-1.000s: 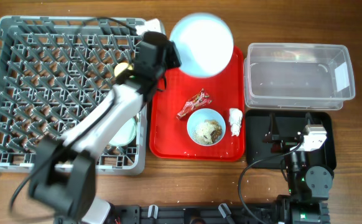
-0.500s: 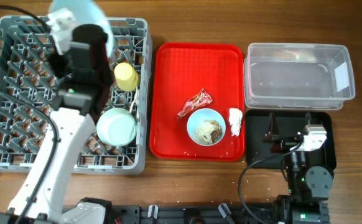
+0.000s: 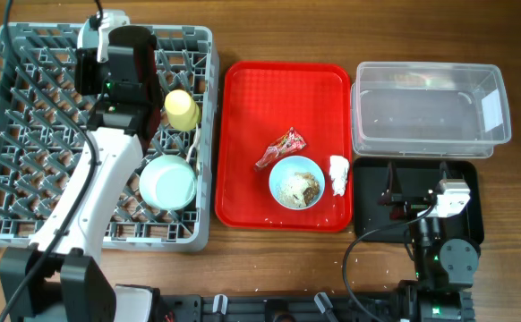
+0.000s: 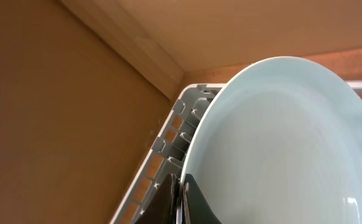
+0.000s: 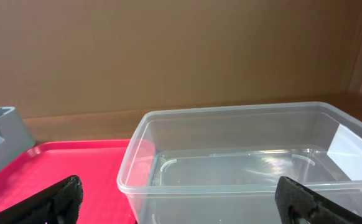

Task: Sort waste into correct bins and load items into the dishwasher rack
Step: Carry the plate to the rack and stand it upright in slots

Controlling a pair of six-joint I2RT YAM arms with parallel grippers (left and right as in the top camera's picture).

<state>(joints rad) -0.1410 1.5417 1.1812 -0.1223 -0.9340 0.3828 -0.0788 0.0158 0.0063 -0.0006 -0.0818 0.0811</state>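
My left gripper lowers the plate [image 4: 280, 143] next and releases it in empty slots beyond the yellow cup. Those slots are below my left gripper and to its right in the overhead view.
My left gripper [image 4: 181, 200] is shut on the rim of the pale blue plate [image 4: 280, 143] and holds it on edge over the back of the grey dishwasher rack [image 3: 28, 134]. From overhead the left gripper [image 3: 110, 55] hides the plate. In the rack are a yellow cup [image 3: 180, 109] and a pale bowl [image 3: 167, 183]. On the red tray [image 3: 243, 179] lie the red-and-white wrapper [image 3: 279, 149], the white tissue [image 3: 338, 174] and a bowl with brown scraps [image 3: 297, 183]. My right gripper [image 5: 181, 202] is open and empty over the black tray [image 3: 462, 179], facing the clear tub [image 5: 249, 162].
The clear tub [image 3: 431, 107] stands behind the black tray at the right. The rack's rim [image 4: 175, 124] and the wooden table [image 3: 278, 255] show around it. A cable loops from the right arm's wrist beside the arm to its base.
My left arm has carried the plate from above the red tray's back edge leftward over the rack and turned it on edge. The right arm has not moved.
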